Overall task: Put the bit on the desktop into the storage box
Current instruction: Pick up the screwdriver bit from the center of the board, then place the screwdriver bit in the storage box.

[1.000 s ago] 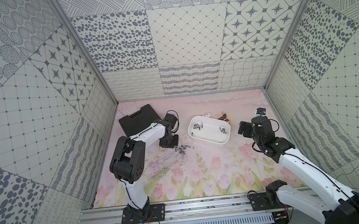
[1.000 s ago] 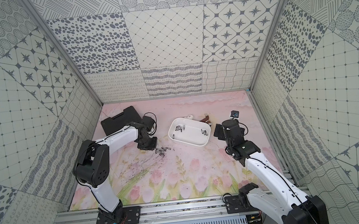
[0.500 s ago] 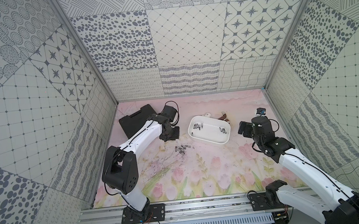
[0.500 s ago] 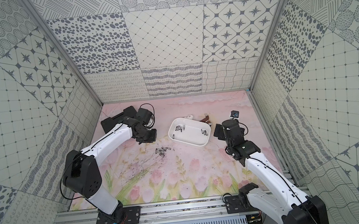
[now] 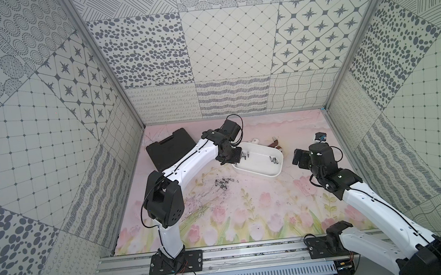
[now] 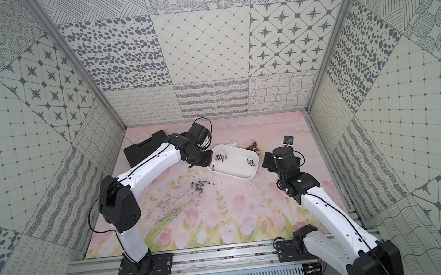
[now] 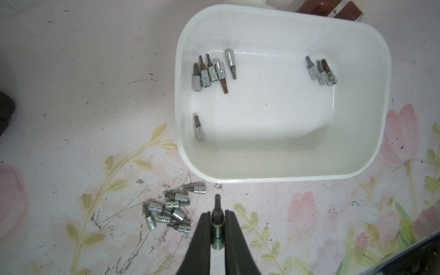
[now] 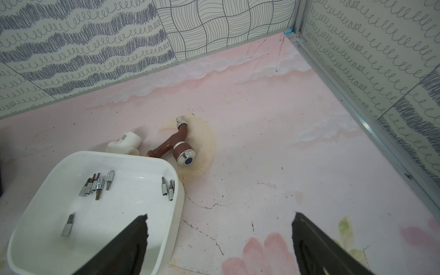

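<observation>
The spot beside the lone bit is clear, so my left gripper will next cross the storage box's rim and lower to release the bit on the box's bare bottom (image 6: 219,168) (image 7: 227,135) there.
A small steel bit (image 7: 217,215) is pinched between my left gripper's (image 7: 217,214) black fingers, tip pointing outward. That gripper (image 5: 233,157) hangs over the pink tulip desktop (image 5: 249,210), just outside the left rim of the white storage box (image 5: 261,166). Several bits lie inside the box (image 7: 273,123), in two clusters plus one alone. A pile of several more bits (image 7: 169,210) lies on the scratched desktop beside the gripper, seen in both top views (image 5: 223,184) (image 6: 198,186). My right gripper (image 8: 220,221) stands wide open and empty, just right of the box (image 8: 114,219).
A black tool case (image 5: 169,152) lies at the back left. Behind the box lie a brown tap (image 8: 178,145) and a white pipe fitting (image 8: 125,142). Patterned walls enclose the desktop on three sides; a metal rail (image 5: 254,254) runs along the front.
My left arm has risen from the pile and swung right toward the storage box, shut on a bit. The right arm has not moved.
</observation>
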{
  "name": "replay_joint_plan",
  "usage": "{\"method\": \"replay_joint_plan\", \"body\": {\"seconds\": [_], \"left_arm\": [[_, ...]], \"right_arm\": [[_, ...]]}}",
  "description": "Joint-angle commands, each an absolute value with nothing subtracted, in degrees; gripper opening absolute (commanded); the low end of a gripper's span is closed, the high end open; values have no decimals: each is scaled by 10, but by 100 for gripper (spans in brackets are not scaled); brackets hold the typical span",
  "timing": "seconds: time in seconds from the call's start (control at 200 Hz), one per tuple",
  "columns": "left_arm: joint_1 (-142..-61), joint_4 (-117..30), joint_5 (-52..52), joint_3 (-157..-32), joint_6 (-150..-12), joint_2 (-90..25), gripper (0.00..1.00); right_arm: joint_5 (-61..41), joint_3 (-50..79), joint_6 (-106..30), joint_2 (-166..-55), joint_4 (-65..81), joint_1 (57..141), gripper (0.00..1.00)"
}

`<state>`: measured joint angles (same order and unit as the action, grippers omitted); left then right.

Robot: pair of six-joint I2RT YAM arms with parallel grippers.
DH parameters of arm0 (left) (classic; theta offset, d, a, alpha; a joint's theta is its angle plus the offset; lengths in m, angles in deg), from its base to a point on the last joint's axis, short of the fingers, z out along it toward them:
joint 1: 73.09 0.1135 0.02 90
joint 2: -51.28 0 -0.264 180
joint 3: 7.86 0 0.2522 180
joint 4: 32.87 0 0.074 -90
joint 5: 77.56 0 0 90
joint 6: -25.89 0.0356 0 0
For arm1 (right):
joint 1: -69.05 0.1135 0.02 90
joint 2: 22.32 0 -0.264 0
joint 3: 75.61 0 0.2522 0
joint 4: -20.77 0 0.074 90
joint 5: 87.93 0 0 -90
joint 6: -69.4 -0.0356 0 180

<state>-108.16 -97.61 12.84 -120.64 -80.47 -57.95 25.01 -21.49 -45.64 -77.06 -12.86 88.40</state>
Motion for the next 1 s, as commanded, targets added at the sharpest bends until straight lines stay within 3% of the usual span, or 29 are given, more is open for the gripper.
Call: {"method": "replay_joint_plan", "body": {"seconds": [0.0, 0.45, 0.996], "left_arm": [[-1100, -1011, 119, -1256, -808, -620, 11], [-1115, -1024, 126, -1343, -808, -740, 11], [-1115, -1027, 167, -1357, -805, -799, 11]], "right_arm": [[247, -212, -459, -763, -112, 881, 97], [246, -218, -460, -759, -111, 880, 97], [242, -223, -469, -759, -112, 879, 97]]}}
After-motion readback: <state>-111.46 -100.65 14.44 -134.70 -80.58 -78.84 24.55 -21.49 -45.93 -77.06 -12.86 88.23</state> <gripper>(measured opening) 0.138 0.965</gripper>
